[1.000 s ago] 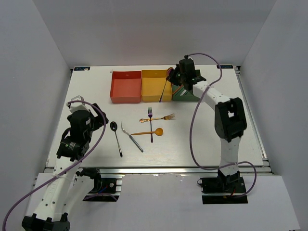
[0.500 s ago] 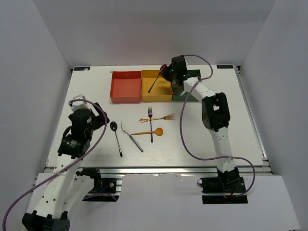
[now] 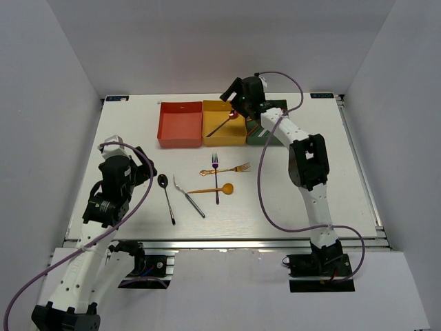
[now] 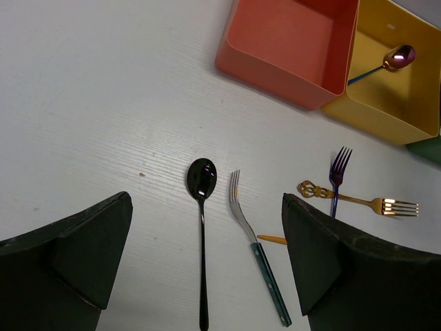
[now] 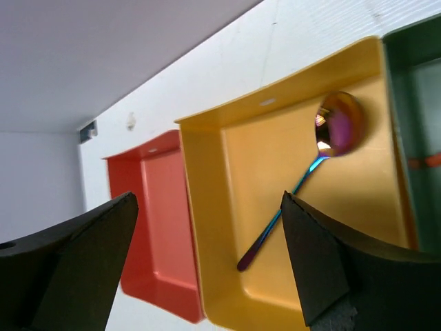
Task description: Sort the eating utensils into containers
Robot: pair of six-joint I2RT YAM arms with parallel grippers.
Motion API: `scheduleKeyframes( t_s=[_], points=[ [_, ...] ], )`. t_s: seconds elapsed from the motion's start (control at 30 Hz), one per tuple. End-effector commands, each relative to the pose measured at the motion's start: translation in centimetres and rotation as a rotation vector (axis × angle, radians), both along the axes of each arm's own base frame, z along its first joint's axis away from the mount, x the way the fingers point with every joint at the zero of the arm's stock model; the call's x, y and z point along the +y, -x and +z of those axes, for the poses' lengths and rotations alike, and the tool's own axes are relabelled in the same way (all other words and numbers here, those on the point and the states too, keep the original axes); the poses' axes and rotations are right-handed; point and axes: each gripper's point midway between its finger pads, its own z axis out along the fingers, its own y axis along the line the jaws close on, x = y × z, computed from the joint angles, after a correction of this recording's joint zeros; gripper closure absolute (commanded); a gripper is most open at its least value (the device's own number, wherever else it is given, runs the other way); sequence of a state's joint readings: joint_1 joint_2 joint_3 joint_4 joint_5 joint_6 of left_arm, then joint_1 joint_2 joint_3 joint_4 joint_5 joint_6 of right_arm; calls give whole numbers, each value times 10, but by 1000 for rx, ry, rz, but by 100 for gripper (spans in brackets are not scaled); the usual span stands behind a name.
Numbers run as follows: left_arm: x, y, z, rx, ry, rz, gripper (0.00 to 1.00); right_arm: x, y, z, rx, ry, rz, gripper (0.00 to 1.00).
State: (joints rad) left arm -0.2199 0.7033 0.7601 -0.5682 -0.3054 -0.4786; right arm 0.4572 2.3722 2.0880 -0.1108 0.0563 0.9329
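My left gripper moves down to the right in the top view onto the spoon's handle near its bowl next, because the black spoon (image 3: 166, 197) lies clear of the other utensils.
A purple-iridescent spoon (image 3: 222, 125) (image 5: 296, 186) lies loose and slanted in the yellow box (image 3: 234, 135) (image 5: 227, 172). My right gripper (image 3: 233, 98) (image 5: 207, 207) hangs open above that box, nothing between its fingers. The red-orange box (image 3: 180, 124) stands to its left and the dark green box (image 3: 265, 135) to its right. On the table lie a black spoon (image 3: 166, 197) (image 4: 202, 234), a silver fork with a teal handle (image 3: 189, 197) (image 4: 256, 252), an orange spoon (image 3: 212, 189), a gold fork (image 3: 226, 169) and a purple fork (image 3: 216, 178). My left gripper (image 3: 141, 167) (image 4: 207, 198) is open above the black spoon.
The three boxes sit side by side along the table's far edge. The red-orange box (image 4: 289, 41) shows nothing inside. A thin orange piece (image 5: 427, 162) shows inside the green box (image 5: 413, 103). White walls enclose the table on three sides.
My right gripper swung left from over the green box to over the yellow one and opened, dropping the purple spoon into the yellow box. The left arm stayed still.
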Motion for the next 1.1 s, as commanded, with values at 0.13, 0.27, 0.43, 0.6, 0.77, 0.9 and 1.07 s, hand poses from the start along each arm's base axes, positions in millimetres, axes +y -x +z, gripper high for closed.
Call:
scheduleKeyframes(
  t_s=[0.13, 0.27, 0.43, 0.6, 0.77, 0.9, 1.07],
  points=[
    [-1, 0, 6, -20, -3, -10, 2, 11, 85, 78, -166, 488, 53, 11],
    [-1, 0, 5, -17, -5, -10, 2, 24, 166, 31, -62, 518, 130, 11],
    [1, 0, 6, -19, -7, 2, 2, 27, 243, 9, -166, 571, 186, 11],
    [-1, 0, 5, -18, -3, -6, 2, 9, 273, -15, -8, 673, 229, 10],
    [-18, -10, -3, 49, 3, -90, 2, -45, 309, -24, 1, 692, 217, 11],
    [-68, -22, -26, 196, 10, -249, 6, -80, 331, -5, -42, 608, 261, 11],
    [-79, -20, -51, 288, -22, -59, 7, -119, 344, 4, -57, 566, 248, 11]
  ],
)
